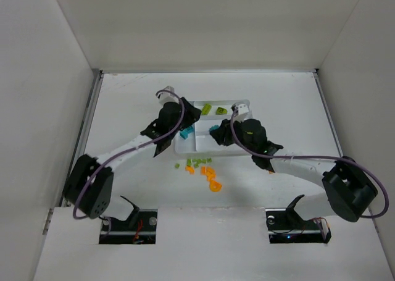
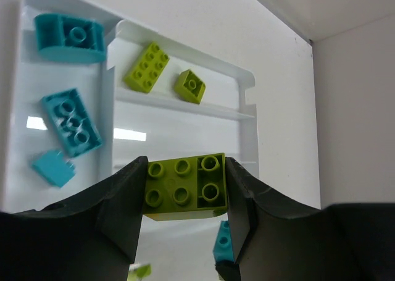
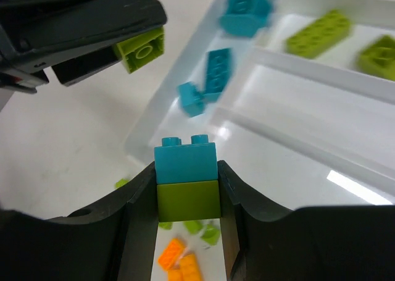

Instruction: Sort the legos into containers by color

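I will move my left gripper to the right in the top view next, over the empty end of the lime legos' container. The lego in my left gripper is the same color as the lime legos.
My left gripper [image 2: 185,170] is shut on a lime green lego [image 2: 184,188] and hangs over the white tray [image 2: 185,104]. My right gripper [image 3: 186,170] is shut on a teal lego stacked on a lime one [image 3: 186,181], near the tray's [image 3: 321,78] front edge. The tray's narrow crosswise container holds three teal legos [image 2: 71,121]. The neighbouring long container holds two lime legos [image 2: 147,67]. From above, both grippers [image 1: 185,121] [image 1: 217,133] meet over the tray's [image 1: 244,102] left half.
Loose lime legos [image 1: 196,164] and orange legos [image 1: 211,179] lie on the table just in front of the tray. The other long containers look bare. White walls enclose the table on three sides.
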You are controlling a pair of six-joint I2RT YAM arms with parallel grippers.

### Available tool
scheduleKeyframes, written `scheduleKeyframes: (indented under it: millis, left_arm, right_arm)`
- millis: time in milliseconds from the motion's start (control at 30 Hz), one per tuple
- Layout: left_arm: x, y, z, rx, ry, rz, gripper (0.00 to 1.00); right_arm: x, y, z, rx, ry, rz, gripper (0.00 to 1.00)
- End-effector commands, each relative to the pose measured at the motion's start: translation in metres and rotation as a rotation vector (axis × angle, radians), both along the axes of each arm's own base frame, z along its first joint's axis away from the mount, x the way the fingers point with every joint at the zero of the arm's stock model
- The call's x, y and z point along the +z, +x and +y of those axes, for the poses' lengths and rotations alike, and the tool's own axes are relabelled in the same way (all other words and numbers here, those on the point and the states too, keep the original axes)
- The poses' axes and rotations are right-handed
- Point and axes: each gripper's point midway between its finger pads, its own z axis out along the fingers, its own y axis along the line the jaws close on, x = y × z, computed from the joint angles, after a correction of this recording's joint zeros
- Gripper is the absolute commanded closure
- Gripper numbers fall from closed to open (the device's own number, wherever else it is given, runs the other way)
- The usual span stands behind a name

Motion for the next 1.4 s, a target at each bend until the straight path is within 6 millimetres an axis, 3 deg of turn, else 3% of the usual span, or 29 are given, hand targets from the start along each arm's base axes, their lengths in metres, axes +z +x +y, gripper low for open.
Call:
scheduleKeyframes:
  millis: [0, 167, 367, 633, 967, 1100, 1167, 1233, 1367]
  left_arm:
    - [0.027, 0.038, -0.035, -0.054, -0.003, -0.121, 0.62]
    - [0.006, 0.078, -0.077, -0.116, 0.093, -0.126, 0.61]
    - [-0.017, 0.105, -0.116, -0.177, 0.223, -0.139, 0.58]
    - [-0.035, 0.123, -0.121, -0.162, 0.428, -0.172, 0.52]
    - [-0.045, 0.131, -0.110, -0.126, 0.488, -0.166, 0.44]
    - [-0.024, 0.122, -0.106, -0.114, 0.441, -0.174, 0.42]
    - [-0.009, 0.108, -0.102, -0.115, 0.370, -0.154, 0.44]
    - [0.000, 0.087, -0.098, -0.146, 0.284, -0.112, 0.44]
    - [-0.004, 0.030, -0.086, -0.236, 0.036, 0.056, 0.43]
  right_arm:
    - [0.027, 0.031, -0.040, -0.232, 0.125, -0.034, 0.74]
    - [0.025, 0.048, -0.087, -0.400, 0.186, -0.012, 0.74]
    - [0.029, 0.048, -0.094, -0.420, 0.221, -0.017, 0.73]
    - [0.031, 0.046, -0.091, -0.407, 0.230, -0.017, 0.73]
    - [0.031, 0.046, -0.089, -0.397, 0.224, -0.017, 0.73]
    - [0.028, 0.047, -0.086, -0.384, 0.213, -0.012, 0.73]
    - [0.026, 0.048, -0.082, -0.363, 0.206, -0.007, 0.73]
    - [0.027, 0.047, -0.076, -0.334, 0.203, -0.007, 0.72]
    - [0.027, 0.039, -0.055, -0.232, 0.200, 0.002, 0.72]
